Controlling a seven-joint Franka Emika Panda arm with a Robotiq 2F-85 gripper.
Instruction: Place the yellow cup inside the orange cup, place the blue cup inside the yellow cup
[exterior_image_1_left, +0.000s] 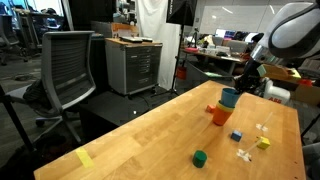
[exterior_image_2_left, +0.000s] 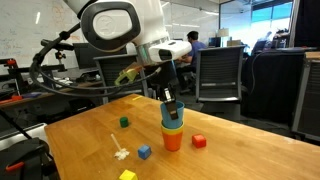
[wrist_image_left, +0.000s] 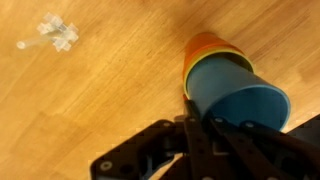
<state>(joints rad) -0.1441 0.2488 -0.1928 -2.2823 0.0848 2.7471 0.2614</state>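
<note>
My gripper moves down over the stack next, sinking the blue cup deeper into the yellow cup, then opens.
The orange cup (exterior_image_2_left: 173, 142) stands on the wooden table with the yellow cup (exterior_image_2_left: 172, 127) nested in it. The blue cup (exterior_image_2_left: 172, 116) sits in the top of the yellow cup. In an exterior view the stack shows as the orange cup (exterior_image_1_left: 220, 116) under the blue cup (exterior_image_1_left: 229, 97). In the wrist view the blue cup (wrist_image_left: 237, 98) fills the right side, tilted toward the camera, with the orange cup's rim (wrist_image_left: 205, 44) behind it. My gripper (wrist_image_left: 200, 128) is right above the stack (exterior_image_2_left: 170, 103), its fingers close together on the blue cup's rim.
Small toy pieces lie on the table: a green cylinder (exterior_image_2_left: 124, 122), a red cube (exterior_image_2_left: 198, 141), a blue cube (exterior_image_2_left: 144, 152), a yellow piece (exterior_image_2_left: 127, 175) and a white piece (wrist_image_left: 58, 32). An office chair (exterior_image_1_left: 70, 70) stands beyond the table edge.
</note>
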